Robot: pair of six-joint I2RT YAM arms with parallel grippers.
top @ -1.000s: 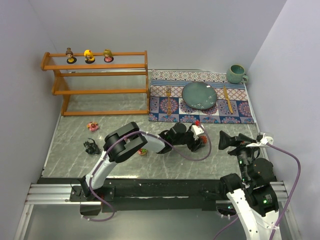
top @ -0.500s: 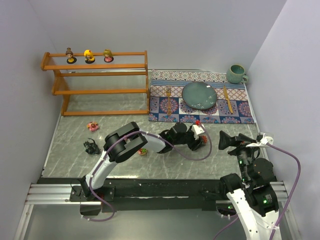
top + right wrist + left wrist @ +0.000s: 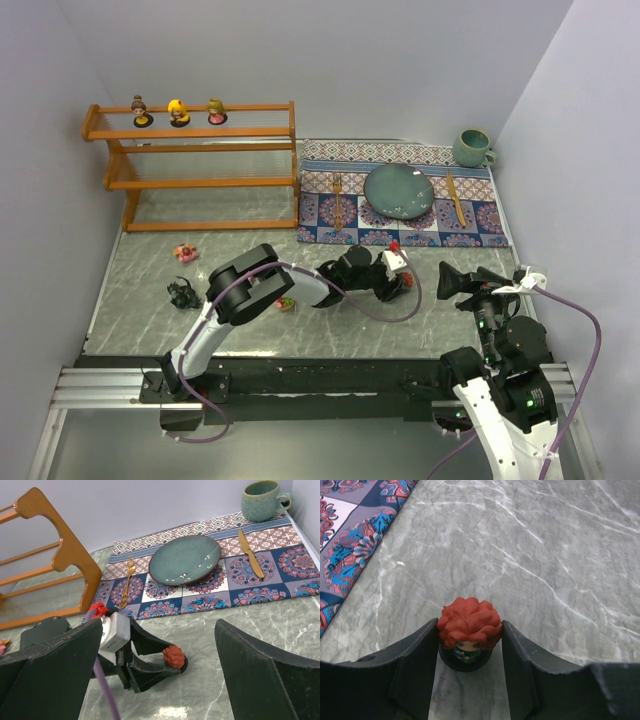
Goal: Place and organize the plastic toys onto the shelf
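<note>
I next raise my left gripper outward and release the doll on the top shelf's empty end (image 3: 256,119), above the gripper, to the left in the top view.
My left gripper (image 3: 397,285) reaches right across the marble table, and in the left wrist view (image 3: 470,636) both its fingers press the hair of a red-haired doll (image 3: 469,624) standing on its dark round base. The doll also shows in the top view (image 3: 404,283) and the right wrist view (image 3: 173,656). My right gripper (image 3: 456,283) is wide open and empty just right of it. The wooden shelf (image 3: 200,150) stands at the far left with three dolls (image 3: 179,112) on its top tier. A pink toy (image 3: 185,252), a dark toy (image 3: 183,294) and a small red-green toy (image 3: 286,303) lie on the table.
A patterned placemat (image 3: 400,195) at the back right carries a teal plate (image 3: 398,190), a fork (image 3: 337,200) and a knife (image 3: 455,200). A teal mug (image 3: 472,148) stands at its far corner. The shelf's end post (image 3: 60,550) shows in the right wrist view.
My left gripper's fingers have drawn in onto the red-haired doll. The right arm has not moved.
</note>
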